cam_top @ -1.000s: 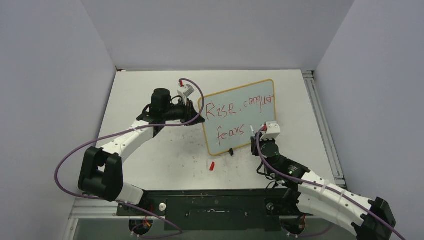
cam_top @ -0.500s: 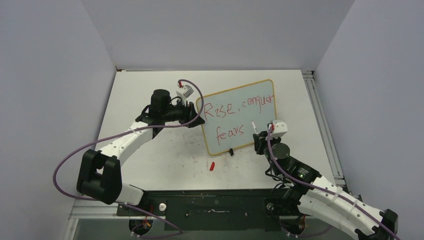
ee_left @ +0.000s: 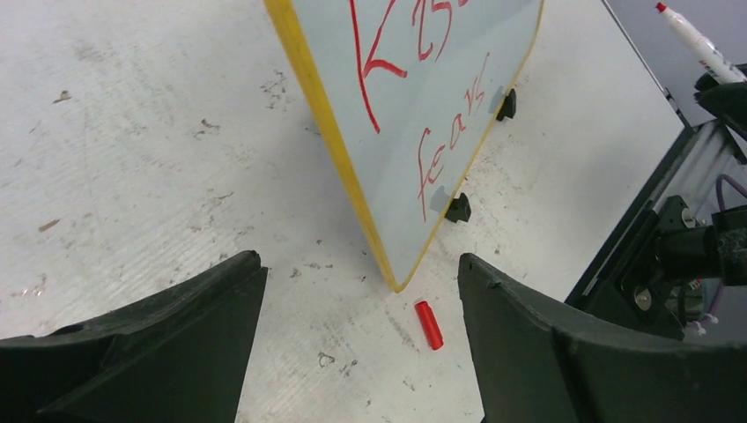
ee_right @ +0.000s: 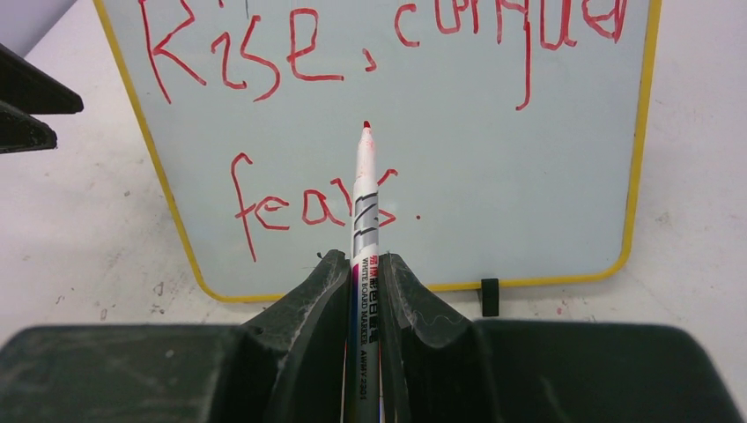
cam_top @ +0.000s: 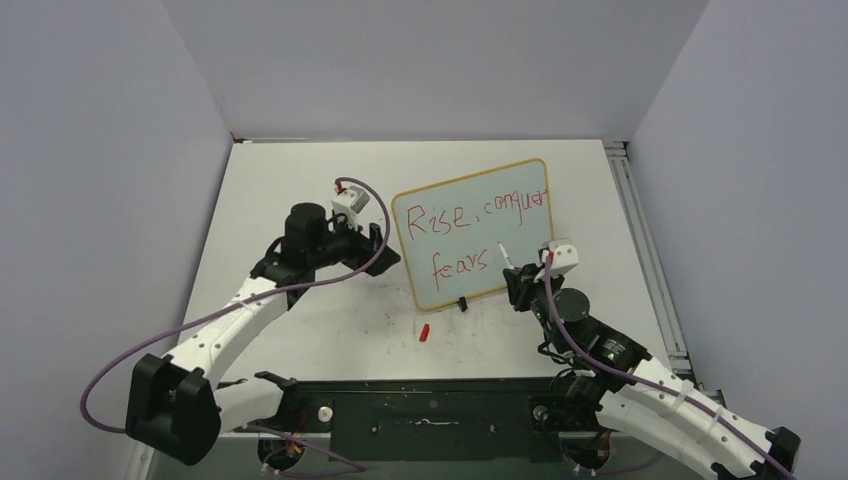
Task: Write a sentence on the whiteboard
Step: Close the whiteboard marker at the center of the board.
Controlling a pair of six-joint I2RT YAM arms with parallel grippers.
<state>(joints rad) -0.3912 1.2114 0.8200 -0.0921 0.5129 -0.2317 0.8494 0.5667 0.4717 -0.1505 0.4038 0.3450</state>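
My left gripper moves right in the top view next, back and down around the red marker cap [cam_top: 425, 332] [ee_left: 429, 325], which lies below it on that side.
The whiteboard [cam_top: 470, 248] stands tilted on the table, yellow-framed, with the sentence [cam_top: 440, 220] in red: "Rise, conquer" above "fears." My left gripper [cam_top: 378, 243] stands open just left of the board's left edge and touches nothing. In the left wrist view the board's corner [ee_left: 388, 264] lies ahead of my open left gripper [ee_left: 359, 264]. My right gripper [cam_top: 520, 276] is shut on a white marker [ee_right: 366, 194]. Its red tip points at the board near "fears" [ee_right: 282, 210], a little off the surface.
A red marker cap [cam_top: 424, 332] lies on the table in front of the board, also in the left wrist view [ee_left: 429, 324]. A black clip foot [cam_top: 462, 303] holds the board's lower edge. A metal rail [cam_top: 640, 240] runs along the table's right side.
My left gripper has opened, let go of the board's left edge and drawn back to the left. My right gripper has pulled the marker a little away from the board.
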